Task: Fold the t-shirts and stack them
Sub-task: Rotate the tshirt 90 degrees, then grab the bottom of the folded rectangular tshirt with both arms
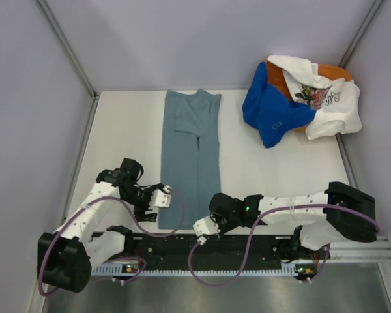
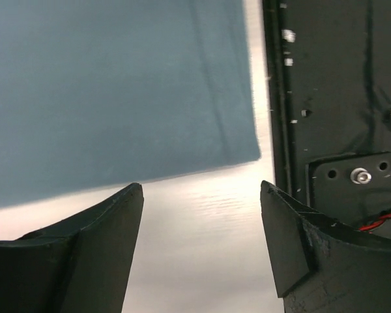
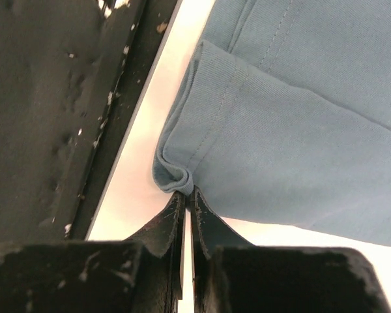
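I should next move my left gripper toward the shirt and slightly back, then lower it to the hem's free corner (image 1: 161,225) (image 2: 247,153), which lies flat ahead of its fingers.
The slate-blue t-shirt (image 1: 190,150) lies in the middle of the table as a long narrow strip running front to back. My right gripper (image 1: 202,228) is at its near right corner, shut on the ribbed edge of the cloth (image 3: 176,173), which bunches at the fingertips (image 3: 188,192). My left gripper (image 1: 161,197) is open and empty beside the near left corner; the shirt's edge (image 2: 117,85) lies just ahead of the fingers (image 2: 202,189). The royal blue t-shirt (image 1: 270,111), the white floral t-shirt (image 1: 322,98) and the orange t-shirt (image 1: 332,70) lie heaped at the back right.
A black rail (image 1: 182,246) runs along the table's near edge, close to both grippers; it also shows in the left wrist view (image 2: 332,98) and in the right wrist view (image 3: 52,98). Metal frame posts and grey walls enclose the white table (image 1: 124,130).
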`<state>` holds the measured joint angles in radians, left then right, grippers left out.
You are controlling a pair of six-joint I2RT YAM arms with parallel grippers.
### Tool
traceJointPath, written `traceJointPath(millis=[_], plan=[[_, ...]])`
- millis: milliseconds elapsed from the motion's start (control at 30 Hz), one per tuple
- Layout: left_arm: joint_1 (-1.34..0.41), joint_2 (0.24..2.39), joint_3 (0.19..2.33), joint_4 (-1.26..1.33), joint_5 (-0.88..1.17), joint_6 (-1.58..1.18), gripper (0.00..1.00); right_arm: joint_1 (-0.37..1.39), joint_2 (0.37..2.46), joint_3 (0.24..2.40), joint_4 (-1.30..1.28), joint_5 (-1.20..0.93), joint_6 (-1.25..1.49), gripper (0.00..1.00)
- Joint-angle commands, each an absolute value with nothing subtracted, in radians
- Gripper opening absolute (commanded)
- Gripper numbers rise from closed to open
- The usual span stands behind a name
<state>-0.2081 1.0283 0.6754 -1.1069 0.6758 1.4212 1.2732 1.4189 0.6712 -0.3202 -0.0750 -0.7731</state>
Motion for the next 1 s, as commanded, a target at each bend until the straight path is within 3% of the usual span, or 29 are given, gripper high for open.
traceJointPath(millis=[0,333,433,533,733,833,967], plan=[[-0.313,1.04,0.603,-1.086,0.666,1.474,0.77,1.267,1.362,0.664,-0.387,-0.072,-0.744,0.0],[-0.517,1.071,0.497,-0.894,0.588,1.388,0.79,1.267,1.414,0.712,-0.385,-0.049,-0.756,0.01],[-0.529,1.081,0.485,-0.891,0.561,1.384,0.74,1.267,1.402,0.707,-0.387,-0.046,-0.753,0.23],[-0.529,1.075,0.483,-0.876,0.549,1.381,0.57,1.269,1.391,0.715,-0.388,-0.069,-0.759,0.36],[-0.531,1.078,0.483,-0.85,0.545,1.348,0.14,1.305,1.402,0.73,-0.364,-0.103,-0.741,0.38],[-0.531,1.077,0.483,-0.845,0.537,1.332,0.03,1.31,1.41,0.716,-0.354,-0.117,-0.732,0.42],[-0.531,1.072,0.489,-0.847,0.522,1.299,0.0,1.319,1.433,0.707,-0.33,-0.179,-0.729,0.45]])
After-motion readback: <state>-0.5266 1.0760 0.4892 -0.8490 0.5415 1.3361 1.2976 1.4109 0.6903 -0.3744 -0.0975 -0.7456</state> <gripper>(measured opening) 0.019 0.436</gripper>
